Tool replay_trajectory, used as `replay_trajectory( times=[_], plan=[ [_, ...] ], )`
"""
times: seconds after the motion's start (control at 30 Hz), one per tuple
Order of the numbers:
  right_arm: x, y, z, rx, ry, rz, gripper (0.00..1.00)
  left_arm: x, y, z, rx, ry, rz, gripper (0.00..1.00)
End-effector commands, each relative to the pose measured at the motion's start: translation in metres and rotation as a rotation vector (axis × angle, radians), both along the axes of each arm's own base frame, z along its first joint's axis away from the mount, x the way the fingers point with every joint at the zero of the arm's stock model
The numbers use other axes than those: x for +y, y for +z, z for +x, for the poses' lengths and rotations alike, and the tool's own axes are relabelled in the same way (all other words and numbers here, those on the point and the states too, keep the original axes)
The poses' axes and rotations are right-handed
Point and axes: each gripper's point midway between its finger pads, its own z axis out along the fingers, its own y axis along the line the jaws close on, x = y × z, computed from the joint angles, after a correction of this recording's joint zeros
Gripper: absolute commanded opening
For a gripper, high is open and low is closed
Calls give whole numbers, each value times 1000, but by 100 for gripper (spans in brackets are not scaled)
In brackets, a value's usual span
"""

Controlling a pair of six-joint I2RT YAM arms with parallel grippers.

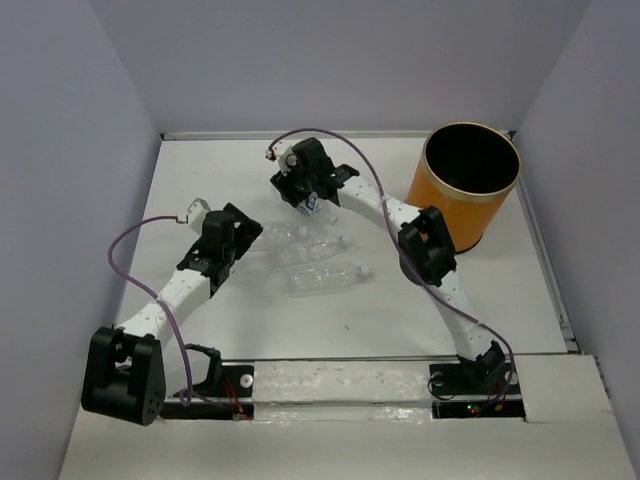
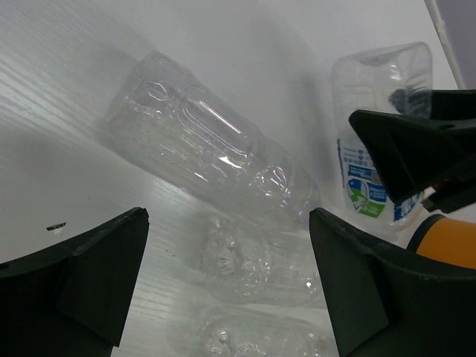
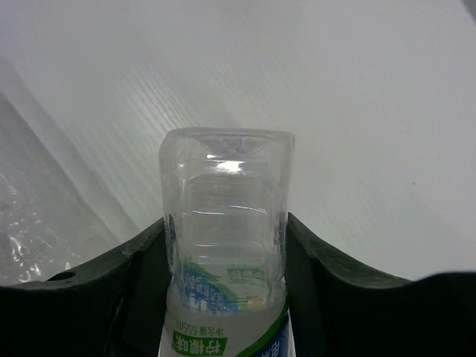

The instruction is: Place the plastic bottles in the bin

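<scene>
The bin's rim is higher than the held bottle, so I will lift my right gripper, move it right in the top view and release the bottle over the bin's dark opening (image 1: pixel 471 158).
The orange-yellow bin (image 1: pixel 452 198) stands at the back right. My right gripper (image 1: pixel 308 196) is shut on a clear bottle with a blue-green label (image 3: pixel 225 223), base pointing away, just above the table; it also shows in the left wrist view (image 2: pixel 370 134). My left gripper (image 1: pixel 250 236) is open and empty, its jaws wide apart over the table (image 2: pixel 228 216). Three clear unlabelled bottles lie mid-table: one (image 1: pixel 283 232) just ahead of the left gripper, one (image 1: pixel 325 246) beside it, one (image 1: pixel 325 277) nearer. In the left wrist view a large clear bottle (image 2: pixel 212 156) lies ahead and crumpled ones (image 2: pixel 260 260) lie between the jaws.
Grey walls enclose the table on the left, back and right. The right gripper's black fingers (image 2: pixel 416 149) and the bin's orange side (image 2: pixel 450 242) show at the right of the left wrist view. The right arm (image 1: pixel 430 250) arches between the bottles and the bin.
</scene>
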Motion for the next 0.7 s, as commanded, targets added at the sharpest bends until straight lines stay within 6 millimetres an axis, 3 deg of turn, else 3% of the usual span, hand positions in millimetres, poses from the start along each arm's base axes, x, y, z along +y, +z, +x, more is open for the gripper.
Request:
replay_trajectory(
  times=[0.0,0.1,0.17,0.2,0.23,0.3,0.37,0.4,0.43,0.47,0.5,0.53,0.57,0.67],
  plan=[
    [-6,161,5,-295,-14,169,44,2,4,15,-52,35,-23,99],
    [-30,209,5,-377,-51,204,44,3,-2,21,-46,60,-26,99],
    [-51,254,-7,-444,-75,247,44,6,-3,27,-50,81,-18,99],
    [-66,260,-7,-455,-108,241,44,7,-8,30,-35,92,-19,99],
    [-85,296,-17,-508,-136,274,44,8,-10,32,-33,100,-14,99],
    [-117,325,-20,-568,-228,295,43,10,-15,36,-27,116,-17,99],
    [-159,351,-21,-619,-319,319,42,10,-14,40,-36,122,-21,99],
    [-184,376,-34,-663,-364,367,39,9,-11,43,-54,127,-30,99],
    [-206,387,-37,-685,-415,387,39,9,-8,45,-74,129,-36,99],
    [-243,384,-29,-681,-498,393,39,9,-8,45,-95,133,-44,99],
    [-273,409,-40,-735,-565,434,39,11,-12,44,-92,140,-45,99],
    [-296,411,-40,-745,-628,442,39,12,-14,44,-90,148,-43,99],
    [-336,421,-36,-791,-724,467,38,13,-15,45,-87,155,-36,99],
    [-410,409,-32,-803,-933,461,38,13,-27,47,-58,152,-28,99]
  ],
)
